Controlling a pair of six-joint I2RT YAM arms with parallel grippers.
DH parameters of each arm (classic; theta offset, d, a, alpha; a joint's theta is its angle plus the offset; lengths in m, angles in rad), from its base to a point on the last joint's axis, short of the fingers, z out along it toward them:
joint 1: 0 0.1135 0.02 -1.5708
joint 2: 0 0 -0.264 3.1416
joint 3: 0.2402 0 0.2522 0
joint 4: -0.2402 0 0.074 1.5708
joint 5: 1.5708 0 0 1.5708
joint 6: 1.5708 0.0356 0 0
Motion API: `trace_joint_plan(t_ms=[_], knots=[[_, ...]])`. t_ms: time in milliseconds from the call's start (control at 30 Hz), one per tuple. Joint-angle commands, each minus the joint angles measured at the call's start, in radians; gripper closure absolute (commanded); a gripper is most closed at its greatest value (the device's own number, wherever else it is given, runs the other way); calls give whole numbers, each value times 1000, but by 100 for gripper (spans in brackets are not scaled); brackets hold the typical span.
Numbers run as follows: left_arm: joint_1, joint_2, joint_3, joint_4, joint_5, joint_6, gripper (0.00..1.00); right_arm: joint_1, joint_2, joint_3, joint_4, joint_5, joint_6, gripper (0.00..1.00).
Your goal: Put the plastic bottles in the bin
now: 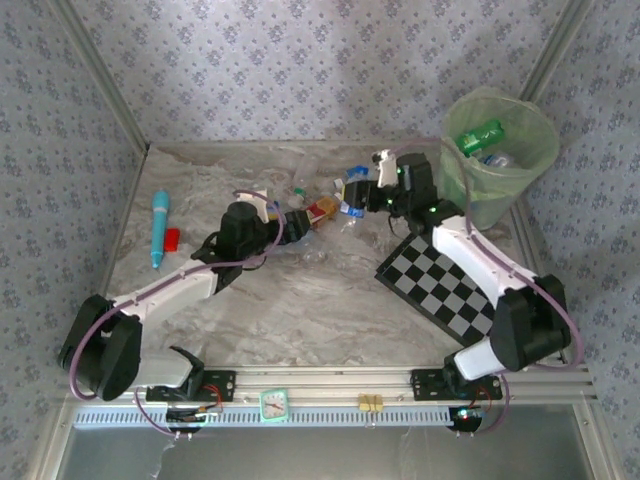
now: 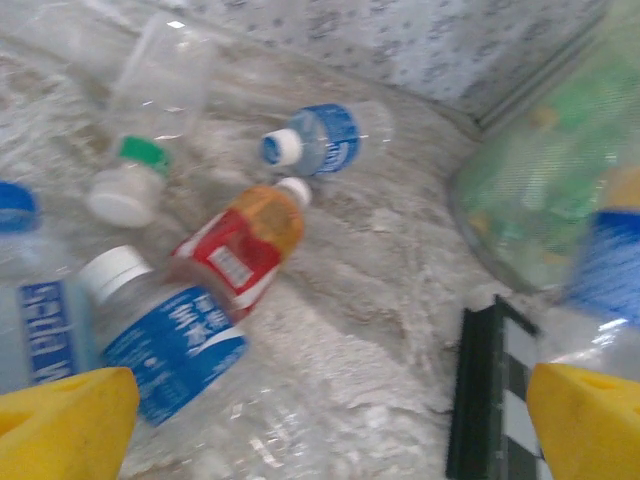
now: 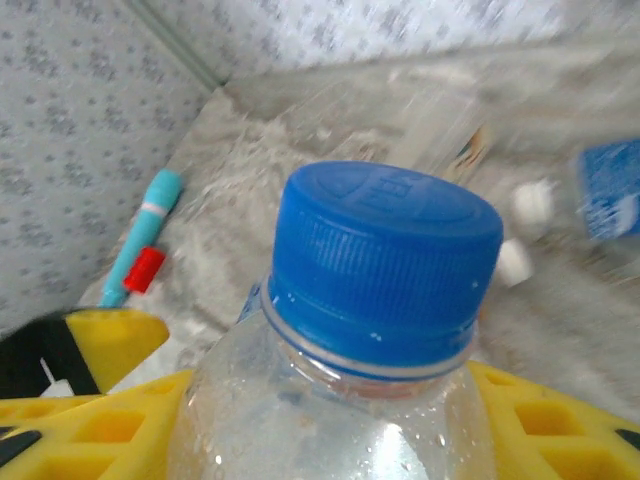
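Note:
A green bottle is already inside the bin, so my right gripper should swing outward next, over the bin's opening [image 1: 506,136], and release the clear blue-capped bottle there.
Several plastic bottles lie on the table. The left wrist view has a blue-labelled one [image 2: 175,340], a red-orange one [image 2: 240,245], a small blue one [image 2: 320,140] and a clear one with a green band [image 2: 150,90]. My left gripper [image 2: 325,430] hangs over them, wide open and holding nothing; from above it [image 1: 290,225] sits mid-table. My right gripper [image 3: 330,430] is shut on a clear bottle with a blue cap [image 3: 385,260], its neck between the yellow fingers. From above, that gripper [image 1: 365,190] is left of the bin [image 1: 520,170]. A green bottle [image 1: 480,137] lies inside the bin.
A black-and-white checkerboard [image 1: 440,285] lies flat in front of the bin. A turquoise pen-like tube [image 1: 160,228] with a small red piece [image 1: 172,238] beside it rests at the far left. Patterned walls close in the table on three sides.

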Motion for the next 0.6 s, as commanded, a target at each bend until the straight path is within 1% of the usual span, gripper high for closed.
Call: trace_joint_plan(t_ms=[0,133,333,467,567], knots=[[-1,-4,7,-28,-59,-42,0,-30,-75,131,-172,134,-162,50],[-1,20,26,-45,-61,-40,0,-89,-104,239,-248,219,-239,51],[-1,62,50,-32,-21,-34,0,-215,-131,352,-229,276,-274,50],[-1,72,54,-41,-38,-36,0,-324,-138,388,-151,313,-237,50],[0,79,63,-71,-49,-36,0,-402,-133,375,-56,357,-189,51]])
